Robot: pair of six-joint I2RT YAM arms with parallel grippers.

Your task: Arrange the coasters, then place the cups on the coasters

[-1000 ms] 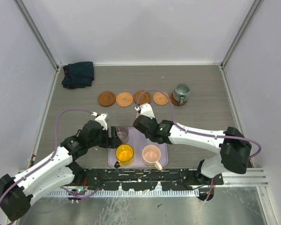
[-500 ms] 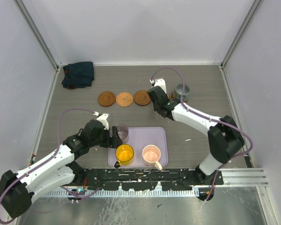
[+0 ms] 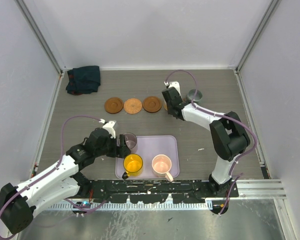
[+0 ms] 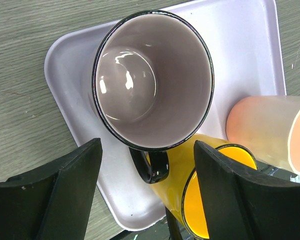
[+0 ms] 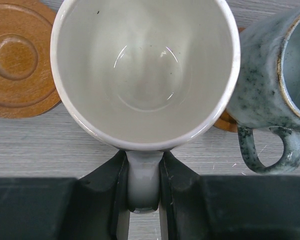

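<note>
The row's place [image 3: 165,105] beside the grey-green cup lies directly below my right gripper, so next it will lower the cream white cup and release its handle.
The cream white cup [image 5: 145,65] hangs by its handle in my shut right gripper [image 5: 142,160], at the back row between a brown coaster [image 5: 17,57] and the grey-green cup [image 5: 275,85], which stands on its own coaster [image 5: 225,122]. In the top view three bare coasters [image 3: 114,105] [image 3: 133,105] [image 3: 152,104] lie left of the right gripper [image 3: 169,102]. My left gripper [image 4: 147,147] is open around the handle of the purple cup [image 4: 152,80] on the lavender tray [image 4: 70,65]. The yellow cup [image 4: 210,200] and the pink cup [image 4: 270,130] stand beside it.
A dark teal cloth [image 3: 83,79] lies bunched at the back left corner. White walls with metal rails enclose the table on three sides. The yellow cup [image 3: 133,163] and pink cup [image 3: 162,164] stand at the tray's near edge, close to the arm bases.
My right arm has carried the cream white cup from above the tray to the back row, covering the fourth coaster beside the grey-green cup. The left arm has barely moved.
</note>
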